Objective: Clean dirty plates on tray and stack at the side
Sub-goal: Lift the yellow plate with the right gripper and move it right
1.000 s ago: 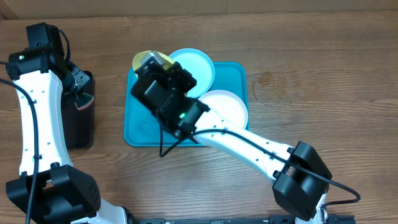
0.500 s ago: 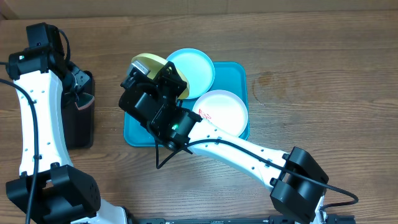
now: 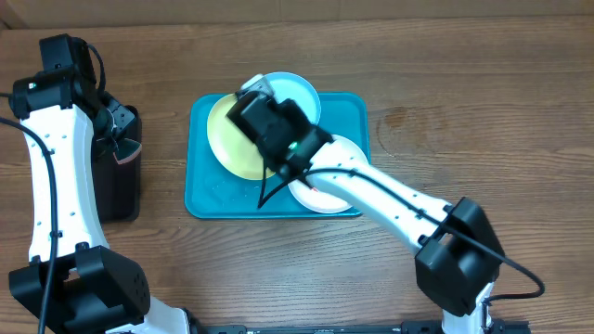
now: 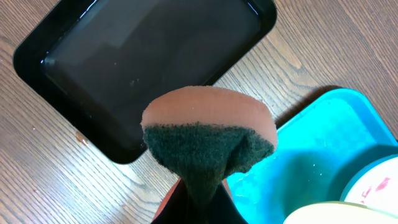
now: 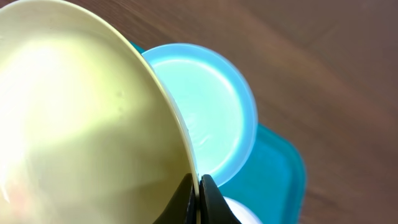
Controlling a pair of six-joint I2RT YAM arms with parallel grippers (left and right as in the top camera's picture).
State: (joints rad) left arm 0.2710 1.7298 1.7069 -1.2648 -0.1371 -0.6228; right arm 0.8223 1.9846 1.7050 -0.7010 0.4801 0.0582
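Note:
I need to lower the plate in my right gripper next, moving to the right in the overhead view, onto the bare table (image 3: 434, 139) beside the turquoise tray.
The turquoise tray (image 3: 209, 197) lies mid-table. My right gripper (image 5: 199, 186) is shut on the rim of the yellow-green plate (image 3: 232, 141), which it holds over the tray's left half; the plate fills the left of the right wrist view (image 5: 81, 124). The light blue plate (image 3: 299, 95) rests at the tray's far edge and also shows in the right wrist view (image 5: 211, 106). The white plate (image 3: 345, 150), with red smears, is partly hidden under the right arm. My left gripper (image 4: 199, 193) is shut on a sponge (image 4: 208, 140) with a green scouring face, above the black tray (image 4: 137, 62).
The narrow black tray (image 3: 116, 176) lies on the table left of the turquoise tray. The tray's corner (image 4: 323, 155) shows in the left wrist view. Bare wooden table lies to the right of the tray and along the front edge.
My right arm has swung right and lowered the yellow-green plate from a tilted hold at the tray's far left corner to nearly flat over the tray's left half. The left arm has not moved.

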